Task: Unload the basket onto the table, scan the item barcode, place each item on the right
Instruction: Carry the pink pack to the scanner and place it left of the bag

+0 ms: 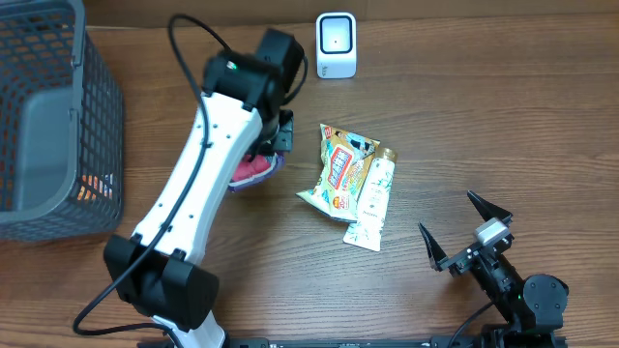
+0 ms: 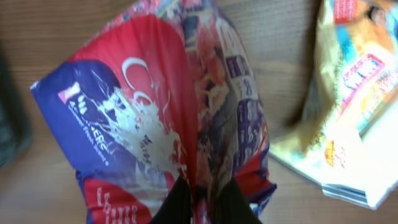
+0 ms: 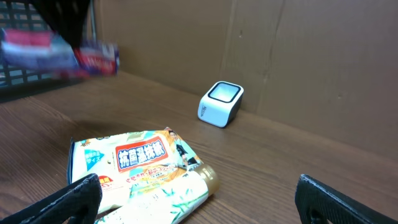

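Note:
The left gripper needs to lower the bag (image 1: 253,170) next to the bare wood beside the yellow-green wipes packet and let go of it there, because the bag hangs above the table.
The item, a red and blue bag (image 2: 143,118) marked "Shower Fresh Scent", hangs pinched at one edge by my left gripper (image 2: 204,186), which is shut on it. From overhead the bag (image 1: 253,170) shows just under the left gripper (image 1: 278,138), left of the table's middle. No barcode shows on it. The white scanner (image 1: 336,43) stands at the back, apart from the bag; the right wrist view has this scanner (image 3: 221,102) against the cardboard wall and the bag (image 3: 62,53) blurred at upper left. My right gripper (image 1: 447,213) stands open and holds nothing, near the front right.
A yellow-green wipes packet (image 1: 337,172) and a white tube (image 1: 372,205) lie side by side in the middle, just ahead of the right gripper (image 3: 199,193). A dark mesh basket (image 1: 97,116) stands at the far left. A cardboard wall (image 3: 311,50) backs the table.

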Motion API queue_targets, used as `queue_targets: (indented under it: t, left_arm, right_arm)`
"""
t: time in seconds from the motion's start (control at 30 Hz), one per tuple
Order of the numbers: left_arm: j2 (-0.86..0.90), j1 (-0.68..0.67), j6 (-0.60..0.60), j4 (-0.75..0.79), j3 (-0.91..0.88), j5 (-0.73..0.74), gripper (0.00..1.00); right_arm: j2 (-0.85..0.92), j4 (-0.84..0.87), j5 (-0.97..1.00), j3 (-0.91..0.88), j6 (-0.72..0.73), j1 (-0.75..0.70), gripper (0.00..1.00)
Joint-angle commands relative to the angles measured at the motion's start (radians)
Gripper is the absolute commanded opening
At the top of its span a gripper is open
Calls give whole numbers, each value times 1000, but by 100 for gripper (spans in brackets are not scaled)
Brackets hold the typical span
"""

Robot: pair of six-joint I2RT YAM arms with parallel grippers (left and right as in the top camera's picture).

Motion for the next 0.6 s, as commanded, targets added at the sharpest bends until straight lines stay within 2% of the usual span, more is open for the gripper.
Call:
queue_targets:
  t: [0.0, 0.17, 0.23, 0.33, 0.43, 0.47, 0.57]
  left_arm:
    - [-37, -10, -50, 141, -174, 3, 5]
    - [-37, -18, -82, 497, -477, 172, 4]
    - [-37, -21, -122, 571, -561, 167, 4]
    - [-44, -21, -141, 556, -568, 211, 42]
    - [-86, -21, -125, 498, -505, 215, 95]
    - [-108, -21, -121, 479, -473, 216, 100]
    - [-179, -18, -117, 407, -337, 215, 100]
  right_arm:
    - [-2, 2, 4, -11, 8, 2, 100]
    - [-2, 2, 3, -11, 8, 2, 100]
    - [-2, 2, 4, -11, 8, 2, 100]
    - [-2, 2, 4, -11, 8, 2, 100]
    - [-2, 2, 4, -11, 8, 2, 100]
    - [-2, 2, 4, -11, 8, 2, 100]
    - [-2, 2, 4, -11, 8, 2, 100]
